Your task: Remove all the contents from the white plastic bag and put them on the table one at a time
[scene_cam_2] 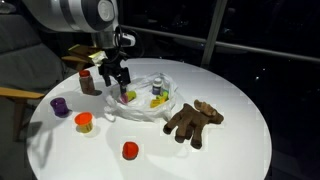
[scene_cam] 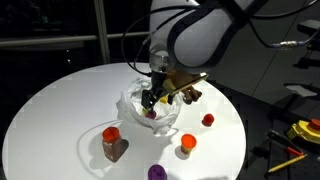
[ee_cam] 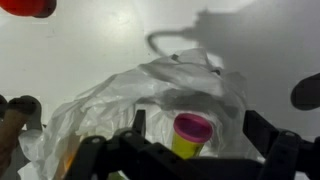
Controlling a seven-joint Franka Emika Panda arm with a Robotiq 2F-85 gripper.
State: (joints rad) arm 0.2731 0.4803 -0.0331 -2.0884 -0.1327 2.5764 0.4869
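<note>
My gripper moves down open into the white plastic bag next, fingers on either side of the magenta lid (scene_cam: 150, 114) (ee_cam: 192, 132), since the pot still sits below the fingers.
The white plastic bag (scene_cam: 140, 108) (scene_cam_2: 150, 100) (ee_cam: 120, 100) lies crumpled at the middle of the round white table (scene_cam: 60, 110) (scene_cam_2: 240, 100). My gripper (scene_cam: 150, 98) (scene_cam_2: 121, 86) (ee_cam: 200, 128) hangs low over the bag's mouth and is open. Below its fingers, touching neither, stands a small yellow-green pot with a magenta lid (ee_cam: 192, 132) (scene_cam_2: 127, 97), still inside the bag. Another yellow and green item (scene_cam_2: 158, 96) shows inside the bag too. Out on the table are the red-lidded jar (scene_cam: 113, 144) (scene_cam_2: 88, 80), the brown toy figure (scene_cam_2: 192, 122) (scene_cam: 190, 93), and purple (scene_cam_2: 60, 104), orange (scene_cam_2: 84, 122) and red (scene_cam_2: 130, 150) toys.
The loose toys ring the bag: orange (scene_cam: 187, 145), red (scene_cam: 208, 120) and purple (scene_cam: 157, 173) lie toward one edge of the table. A wooden chair (scene_cam_2: 15, 95) stands beside the table, and yellow tools (scene_cam: 300, 135) lie on a dark surface beside it.
</note>
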